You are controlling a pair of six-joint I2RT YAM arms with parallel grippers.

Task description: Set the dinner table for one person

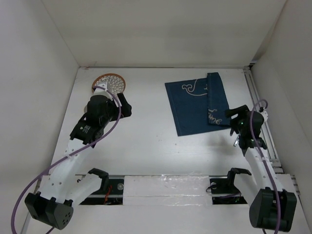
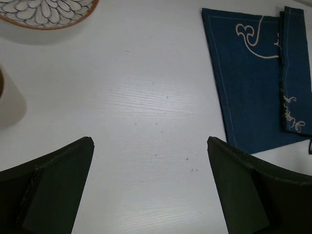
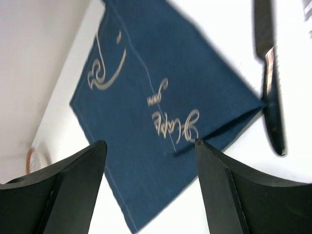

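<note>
I should move my left gripper across and lower its open fingers on both sides of the mat's plate-side edge, which is below it and to its right in the top view.
The dinner table (image 1: pixel 156 146) is a plain white top. A navy placemat (image 1: pixel 195 103) with white line drawings lies at the back right, its right strip folded over onto itself. My right gripper (image 1: pixel 232 120) hovers at the mat's near right corner. In the right wrist view it (image 3: pixel 149 143) is open above the placemat (image 3: pixel 161 97), with nothing between the fingers. My left gripper (image 1: pixel 125 108) stands just in front of a patterned plate (image 1: pixel 111 82). In the left wrist view it (image 2: pixel 148 144) is wide open over bare table.
A dark-handled knife (image 3: pixel 271 102) lies on the table just beside the mat's corner. The plate (image 2: pixel 44 12) and part of a white rounded object (image 2: pixel 9 102) show at the left of the left wrist view. White walls enclose the table, with a rail (image 1: pixel 261 122) along the right.
</note>
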